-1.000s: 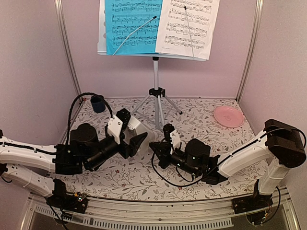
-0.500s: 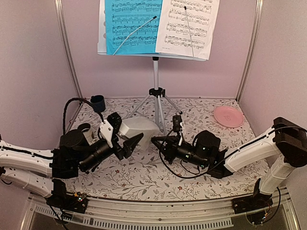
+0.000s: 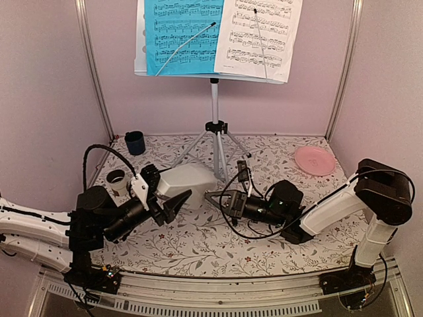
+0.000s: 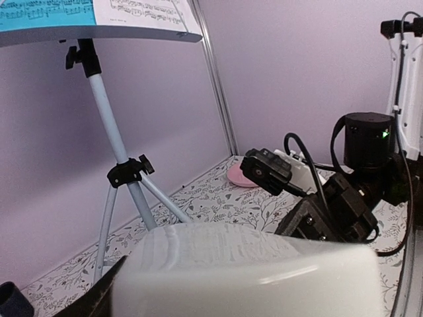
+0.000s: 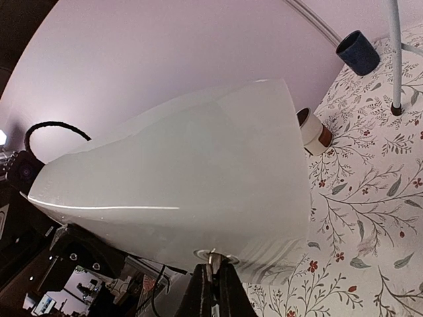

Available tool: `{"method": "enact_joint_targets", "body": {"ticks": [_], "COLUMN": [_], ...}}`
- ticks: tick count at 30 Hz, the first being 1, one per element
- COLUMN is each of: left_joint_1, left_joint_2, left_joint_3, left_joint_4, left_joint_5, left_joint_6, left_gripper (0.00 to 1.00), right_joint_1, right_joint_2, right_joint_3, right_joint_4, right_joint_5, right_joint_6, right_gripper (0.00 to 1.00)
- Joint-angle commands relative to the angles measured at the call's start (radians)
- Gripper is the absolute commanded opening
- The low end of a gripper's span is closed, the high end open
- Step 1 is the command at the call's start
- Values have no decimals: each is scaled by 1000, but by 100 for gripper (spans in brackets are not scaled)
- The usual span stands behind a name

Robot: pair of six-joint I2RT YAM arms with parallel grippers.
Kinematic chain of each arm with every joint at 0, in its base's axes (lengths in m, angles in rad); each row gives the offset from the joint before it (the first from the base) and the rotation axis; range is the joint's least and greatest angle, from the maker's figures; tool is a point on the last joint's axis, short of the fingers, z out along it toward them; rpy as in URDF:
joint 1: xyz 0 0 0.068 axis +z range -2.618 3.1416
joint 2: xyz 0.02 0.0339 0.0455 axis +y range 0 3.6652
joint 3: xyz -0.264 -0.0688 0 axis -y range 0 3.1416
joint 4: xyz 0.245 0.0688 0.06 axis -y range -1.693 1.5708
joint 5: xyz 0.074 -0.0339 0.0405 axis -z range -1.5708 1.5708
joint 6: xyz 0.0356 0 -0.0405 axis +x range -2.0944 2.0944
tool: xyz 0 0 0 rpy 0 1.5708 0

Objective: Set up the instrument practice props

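The metronome (image 3: 187,178) hangs tilted, so my left gripper carries it to the right in the top view next, then turns to upright it, lowers it and releases it.
The music stand (image 3: 215,105) rises at the back on its tripod. It carries a blue music sheet (image 3: 182,33) and a white music sheet (image 3: 261,33), each under a thin wire arm. The white metronome (image 3: 187,178) hangs tilted over the table's middle. My left gripper (image 3: 177,187) grips its body and is shut on it. In the left wrist view the metronome (image 4: 244,271) fills the bottom of the picture. My right gripper (image 5: 213,265) is shut on a small metal key (image 5: 211,256) on the metronome's (image 5: 185,172) side. From above, the right gripper (image 3: 209,194) meets it from the right.
A pink plate (image 3: 314,160) lies at the back right, a dark blue cup (image 3: 135,142) at the back left. A small white cup (image 3: 116,178) stands by my left arm. The tripod's legs (image 3: 231,142) spread just behind the metronome. Lilac walls enclose the flowered table (image 3: 198,244).
My left arm has drawn back toward the near left, still carrying the metronome. My right wrist has turned, its shut tips staying at the metronome's side.
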Motion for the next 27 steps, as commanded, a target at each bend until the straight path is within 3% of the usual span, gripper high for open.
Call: {"method": "enact_joint_targets", "body": {"ticks": [1, 5, 9, 15, 18, 22, 27], "left_joint_1": [-3, 60, 129, 147, 116, 77, 55], "left_joint_2": [-11, 51, 83, 136, 193, 282, 494], "left_joint_3": [63, 163, 203, 226, 258, 316, 457], "left_joint_4": [-42, -208, -298, -263, -238, -219, -213], "left_joint_5": [-8, -1, 45, 288, 387, 471, 435], "left_joint_6": [-86, -204, -287, -311, -311, -312, -354], "left_gripper": [17, 15, 14, 15, 14, 14, 14], "right_joint_1": [-82, -81, -72, -71, -88, -143, -268], "right_joint_2": [-51, -84, -156, -313, -385, -496, -668], "right_joint_3": [16, -1, -39, -65, -53, -53, -110], "right_joint_4": [-61, -246, -370, -531, -637, -781, -883], "right_joint_5": [102, 30, 15, 69, 96, 132, 125], "right_joint_6": [-8, -118, -217, -331, -369, -390, -342], "right_gripper": [13, 62, 88, 99, 99, 99, 99]}}
